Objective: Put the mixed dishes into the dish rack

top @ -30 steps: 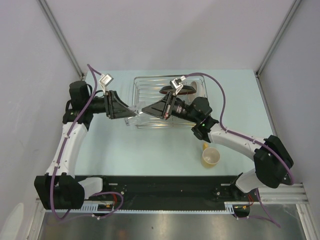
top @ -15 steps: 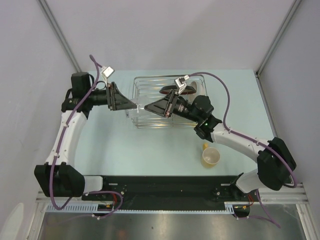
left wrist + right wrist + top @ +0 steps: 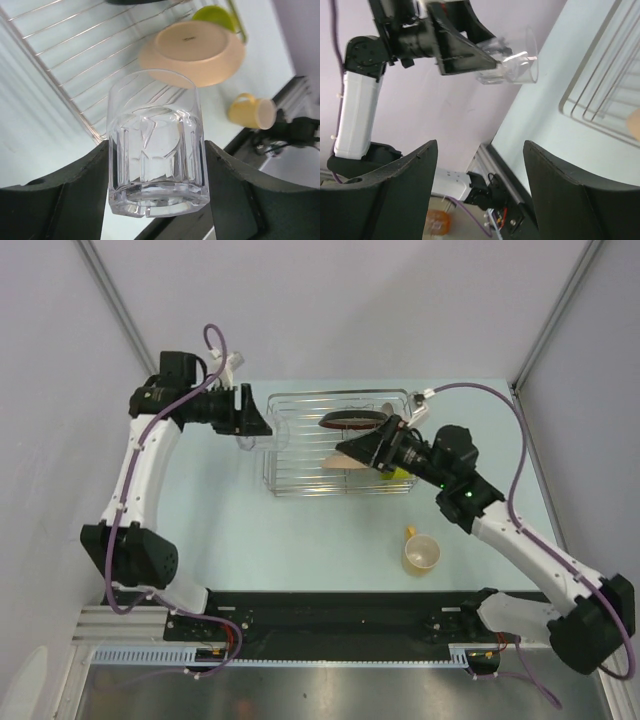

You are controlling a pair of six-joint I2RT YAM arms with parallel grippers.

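The rack's plate-free end is below my left gripper and to its right in the top view. I should swing my left gripper over that end next, tilt it down and lower the glass (image 3: 247, 442).
The clear glass (image 3: 155, 145) is clamped between my left gripper's (image 3: 155, 167) fingers, held above the table just off the dish rack's (image 3: 300, 455) far left corner. From above, the left gripper (image 3: 250, 428) and the glass (image 3: 247, 442) sit beside that corner. My right gripper (image 3: 340, 450) hovers open over the rack's middle with nothing between its fingers (image 3: 415, 170). A dark-red-rimmed plate (image 3: 352, 420) stands in the rack's back. A beige plate (image 3: 192, 52) leans in the rack, underside showing. The yellowish handled cup (image 3: 421, 553) stands on the table near the front right.
A lime-green item (image 3: 396, 475) lies at the rack's right side. Grey walls close in on the left, right and back. A black rail (image 3: 330, 615) runs along the table's near edge. The right wrist view shows the left arm (image 3: 357, 95) and the held glass (image 3: 515, 67).
The right gripper has opened and drawn back to the right from where both grippers met at the rack's front left. The left arm has carried the glass back toward the rack's far left corner.
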